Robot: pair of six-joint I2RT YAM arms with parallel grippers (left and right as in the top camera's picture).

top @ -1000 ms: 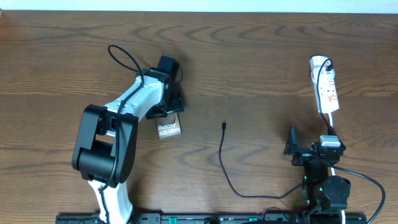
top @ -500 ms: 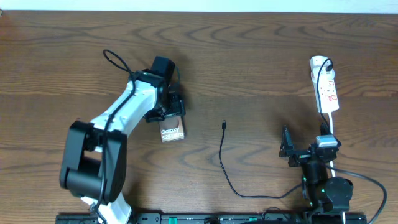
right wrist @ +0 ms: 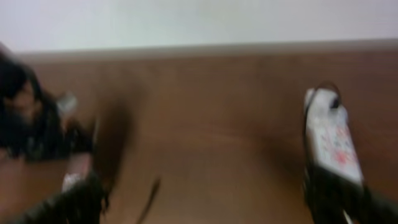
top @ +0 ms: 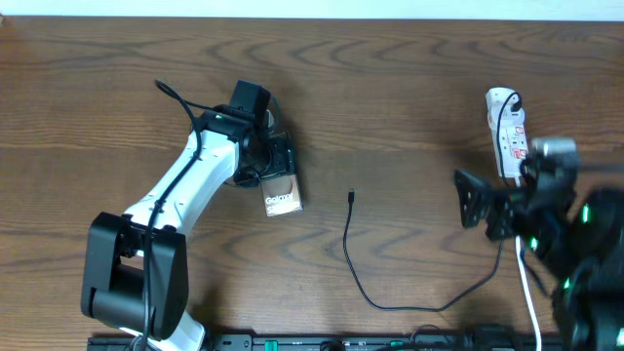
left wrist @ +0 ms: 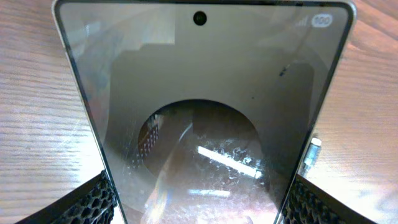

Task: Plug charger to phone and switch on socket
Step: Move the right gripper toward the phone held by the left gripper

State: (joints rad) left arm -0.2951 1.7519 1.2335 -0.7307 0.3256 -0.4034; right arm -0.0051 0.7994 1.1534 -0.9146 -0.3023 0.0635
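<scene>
My right gripper reaches left in the overhead view next, to the phone's "Galaxy" end sticking out of my left gripper, onto that end's side edge.
The grey-bronze phone is held above the wooden table with its "Galaxy" text up. My left gripper is shut on its far end. In the left wrist view the phone fills the frame between my mesh fingers. The charger's tiny connector lies just right of the phone, and its black cable loops down to the front edge. The white socket lies at the far right. My right gripper is open and empty, raised left of the socket. The right wrist view is blurred but shows the socket and the connector.
A black plug sits in the socket's far end. The socket's white cord runs down to the front edge under my right arm. The table's back edge meets a white wall.
My left gripper has lifted the phone up off the table. My right arm has risen and swung up toward the socket, blurring its view.
</scene>
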